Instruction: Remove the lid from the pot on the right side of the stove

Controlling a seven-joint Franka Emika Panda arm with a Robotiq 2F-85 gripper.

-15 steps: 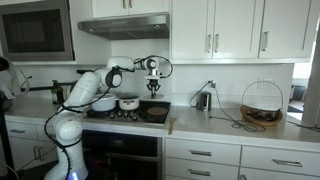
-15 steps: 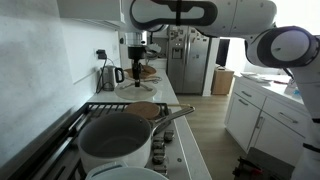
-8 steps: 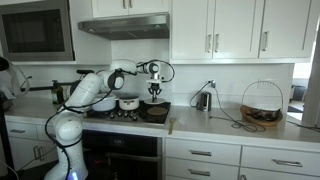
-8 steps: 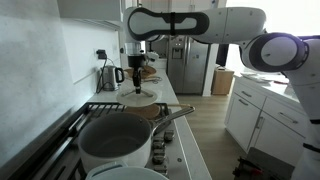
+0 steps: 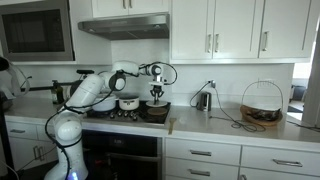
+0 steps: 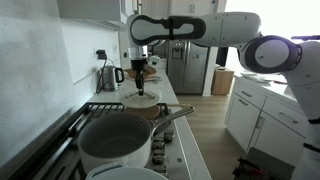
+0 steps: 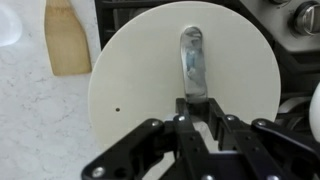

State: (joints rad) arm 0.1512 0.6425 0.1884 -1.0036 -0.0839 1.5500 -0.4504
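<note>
The dark pan is below my gripper, and the lid is held just above the pan. My gripper needs to lower the lid onto the pan's rim (image 6: 150, 113) next and let go of the lid's handle.
The lid (image 7: 180, 95) is a round pale disc with a metal strip handle and fills the wrist view. It hides the flat brown disc beneath it. My gripper (image 7: 199, 108) is straight above it, with both fingers closed tight on the middle of the handle. In both exterior views the gripper (image 5: 156, 97) (image 6: 140, 82) hangs low over the lid (image 6: 140, 99) at one end of the black stove (image 5: 125, 116).
Two white pots (image 6: 115, 143) sit on the stove, with a flat brown disc (image 5: 155, 112) below the gripper. A wooden spatula (image 7: 65, 40) lies on the pale counter beside the lid. A kettle (image 5: 203, 100) and a basket (image 5: 262, 106) stand further along.
The gripper has come down a little, holding the lid. The pots have not moved.
</note>
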